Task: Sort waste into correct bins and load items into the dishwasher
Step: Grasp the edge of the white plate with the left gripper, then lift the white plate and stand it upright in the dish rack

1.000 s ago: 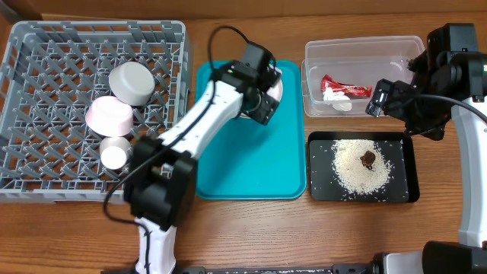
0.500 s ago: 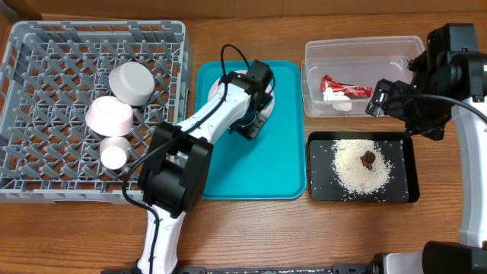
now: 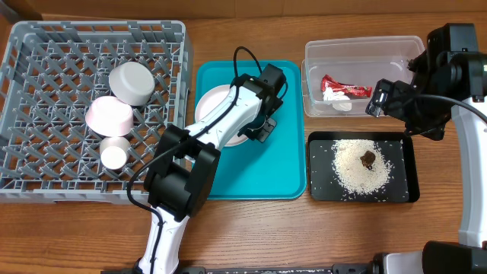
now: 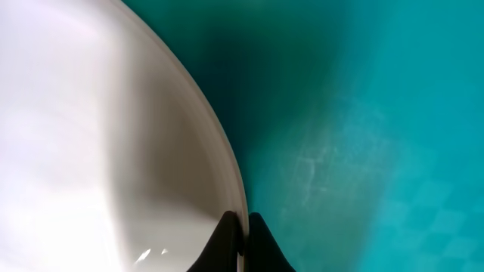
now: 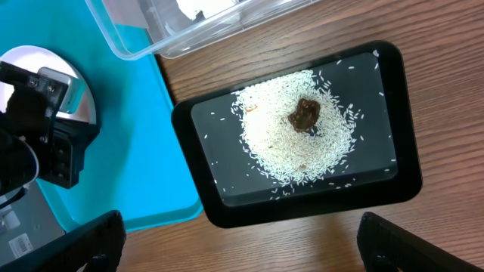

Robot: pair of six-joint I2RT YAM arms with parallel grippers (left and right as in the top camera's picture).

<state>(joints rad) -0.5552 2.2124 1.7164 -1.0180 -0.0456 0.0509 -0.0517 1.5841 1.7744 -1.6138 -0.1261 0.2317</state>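
The grey dish rack's part by the teal tray is empty, so the robot's left gripper will next lift, turn the plate (image 3: 211,106) upright and bring it down there to release.
On the teal tray (image 3: 262,171) lies the round white plate (image 3: 211,106). My left gripper (image 3: 257,131) is shut on its right rim; in the left wrist view both black fingertips (image 4: 227,240) pinch the thin edge of the plate (image 4: 106,128). The grey dish rack (image 3: 99,29) holds a grey-green bowl (image 3: 131,82), a pink bowl (image 3: 110,116) and a white cup (image 3: 116,155). The clear tub (image 3: 364,47) holds the red-and-white wrapper (image 3: 341,88). Rice (image 5: 299,143) with a brown lump (image 5: 305,113) lies in the black tray (image 3: 405,164). My right gripper (image 5: 248,253) hangs open and empty above that tray.
The teal tray (image 4: 363,143) fills the right of the left wrist view. Bare wooden tabletop (image 3: 304,236) runs along the near edge. My left arm (image 3: 198,144) stretches across the teal tray's left side, close to the rack's right wall.
My left gripper slid along the plate toward the tray's middle and closed on the plate's rim. More of the plate now shows. The right arm has not moved.
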